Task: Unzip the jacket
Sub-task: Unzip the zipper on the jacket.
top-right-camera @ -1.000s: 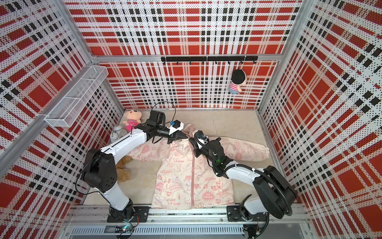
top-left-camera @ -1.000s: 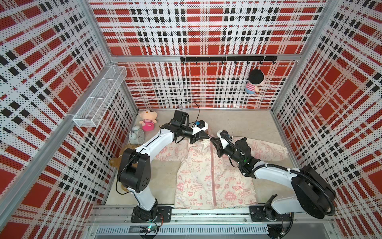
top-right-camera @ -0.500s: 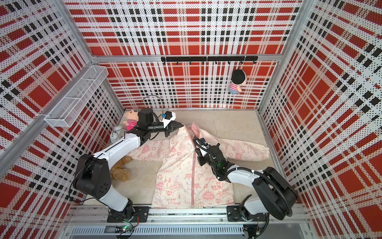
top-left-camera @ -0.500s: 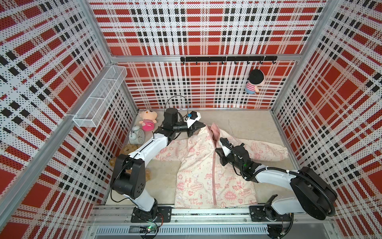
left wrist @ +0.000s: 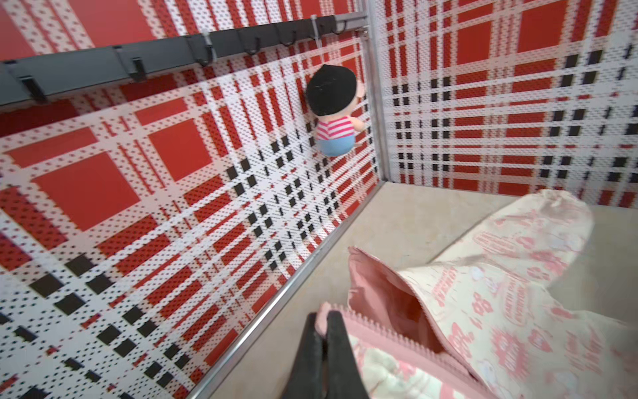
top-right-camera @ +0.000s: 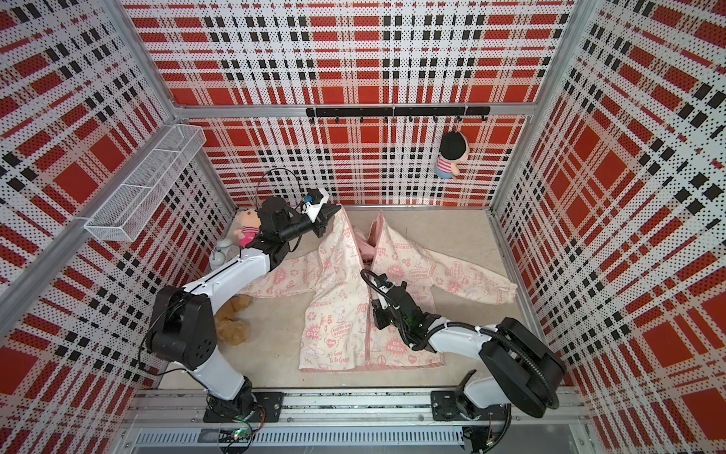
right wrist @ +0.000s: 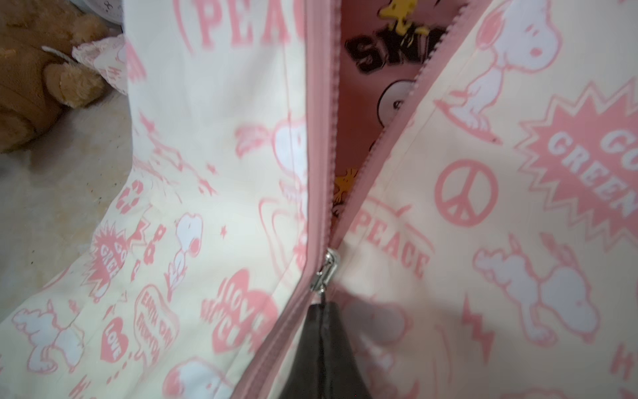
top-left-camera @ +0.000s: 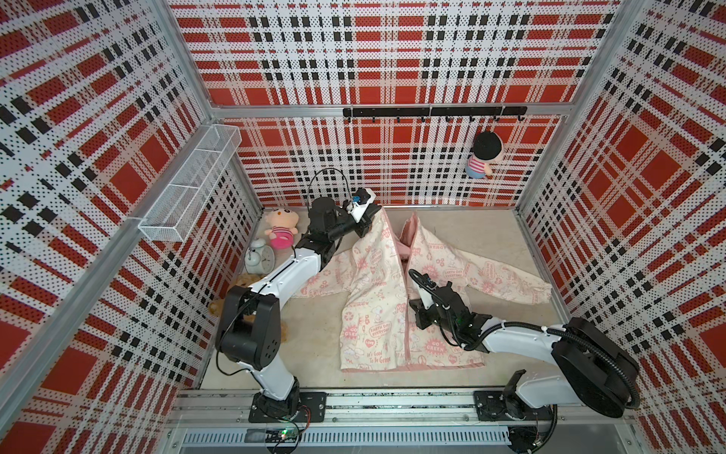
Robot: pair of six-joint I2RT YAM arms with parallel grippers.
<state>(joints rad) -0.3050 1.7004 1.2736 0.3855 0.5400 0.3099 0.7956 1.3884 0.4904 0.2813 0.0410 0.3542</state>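
I next need to draw the pull tab back along the still-closed teeth with my right gripper and release it at the zipper's bottom end at the hem [top-left-camera: 408, 364], which lies back from that gripper.
The cream jacket [top-left-camera: 373, 298] with pink print lies front up on the floor in both top views, sleeves spread. Its pink zipper [right wrist: 319, 138] is parted from the collar down to mid-chest, showing the pink lining [right wrist: 366, 103]. My right gripper [right wrist: 322, 305] is shut on the pull tab just below the metal slider [right wrist: 326, 267], and sits over the jacket's middle [top-left-camera: 412, 304]. Near the back wall, my left gripper [left wrist: 322, 316] is shut on the top end of the jacket's left zipper edge and holds that collar corner [top-left-camera: 375, 220] up off the floor.
A brown teddy bear [top-left-camera: 239, 283], a white alarm clock [top-left-camera: 259, 257] and a pink doll [top-left-camera: 281, 228] sit along the left wall. A striped doll [top-left-camera: 485, 155] hangs from the black hook rail [top-left-camera: 432, 112]. A wire basket [top-left-camera: 192, 184] is mounted on the left wall.
My right gripper has travelled down the zipper toward the front, parting it from the collar to mid-chest. My left gripper has pulled the collar corner back and up toward the rear wall.
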